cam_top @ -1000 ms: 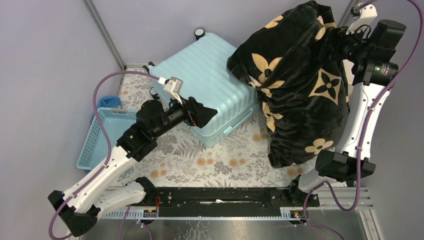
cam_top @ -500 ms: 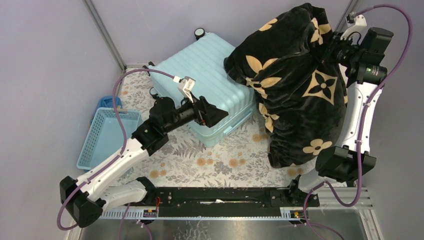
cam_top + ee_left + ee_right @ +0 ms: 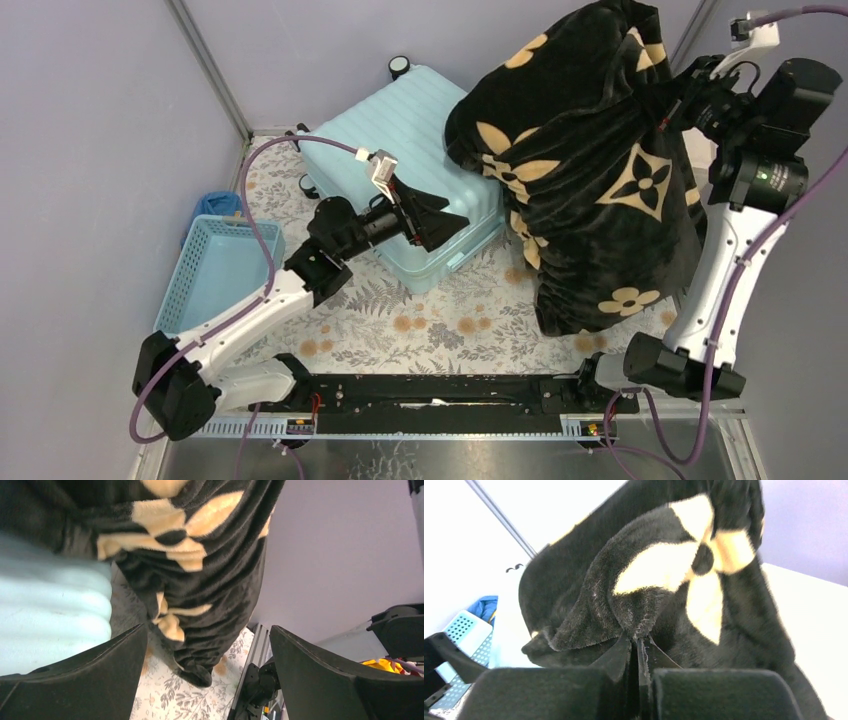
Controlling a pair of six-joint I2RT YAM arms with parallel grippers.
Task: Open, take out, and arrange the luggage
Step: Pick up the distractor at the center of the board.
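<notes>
I need to raise the open fingers of my left gripper outward next, onto the blanket's edge over the suitcase point(image 3: 481, 165) point(image 3: 100, 551) beside a cream flower, because that edge hangs loose above and outward.
The luggage point(image 3: 400, 140), a pale aqua ribbed suitcase, lies closed on the floral cloth, wheels at its far end; its shell shows at the left of the left wrist view point(image 3: 50, 615). A black fleece blanket point(image 3: 590, 170) with cream flowers hangs high at the right, its lower end reaching the cloth. My right gripper point(image 3: 672, 105) is shut on a fold of that blanket point(image 3: 649, 595), jaws pressed together point(image 3: 635, 645). Over the suitcase's near right corner my left gripper point(image 3: 450, 215) is open, pointing at the blanket point(image 3: 200, 555), nothing between its fingers point(image 3: 208, 627).
A small blue plastic basket point(image 3: 215, 275) sits at the left edge of the floral cloth point(image 3: 420, 320), with a blue object point(image 3: 218, 205) behind it. A metal post point(image 3: 210, 70) rises at the back left. The arms' black base rail point(image 3: 430, 395) runs along the near edge.
My right gripper has shut on the blanket and raised it slightly to the right. My left arm has moved right along the suitcase's near edge toward the blanket, staying open.
</notes>
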